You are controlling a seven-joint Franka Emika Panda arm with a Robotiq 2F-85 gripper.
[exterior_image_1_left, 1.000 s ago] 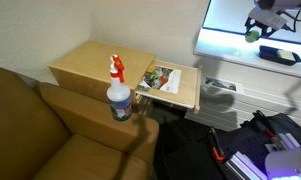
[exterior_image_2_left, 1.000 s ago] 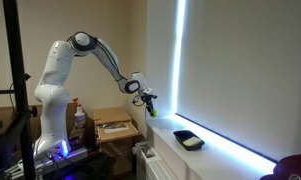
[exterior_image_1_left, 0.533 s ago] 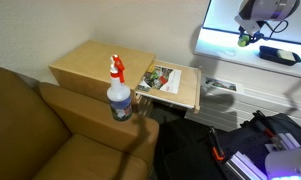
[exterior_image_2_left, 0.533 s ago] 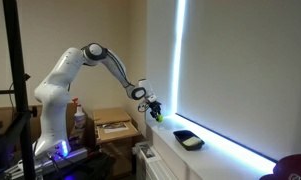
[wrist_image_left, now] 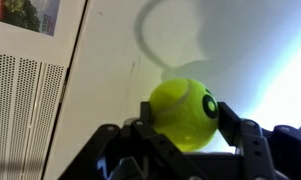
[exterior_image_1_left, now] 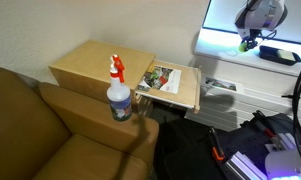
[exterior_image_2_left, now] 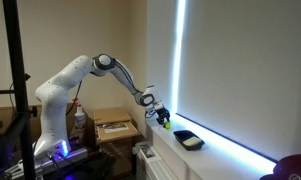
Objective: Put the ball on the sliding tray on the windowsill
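Observation:
My gripper lowers slightly toward the white windowsill point(exterior_image_1_left: 240, 55) beside the black tray next and releases the tennis ball, since the windowsill lies close beneath it.
My gripper point(wrist_image_left: 186, 120) is shut on a yellow-green tennis ball point(wrist_image_left: 183, 113), its two black fingers pressed on the ball's sides. In both exterior views the gripper point(exterior_image_1_left: 247, 43) point(exterior_image_2_left: 164, 121) holds the ball point(exterior_image_2_left: 167, 125) low over the white windowsill point(exterior_image_2_left: 190, 157). A black tray point(exterior_image_2_left: 188, 140) lies on the sill a little beyond the gripper; it also shows in an exterior view point(exterior_image_1_left: 281, 55).
A wooden table point(exterior_image_1_left: 100, 63) with a pulled-out shelf of papers point(exterior_image_1_left: 162, 80) stands beside a brown sofa point(exterior_image_1_left: 40, 130). A spray bottle point(exterior_image_1_left: 118, 92) sits on the sofa arm. A white radiator grille point(wrist_image_left: 25, 110) lies below the sill.
The arm has stretched out and lowered, carrying the ball down toward the windowsill and closer to the black tray. The grip on the ball is unchanged.

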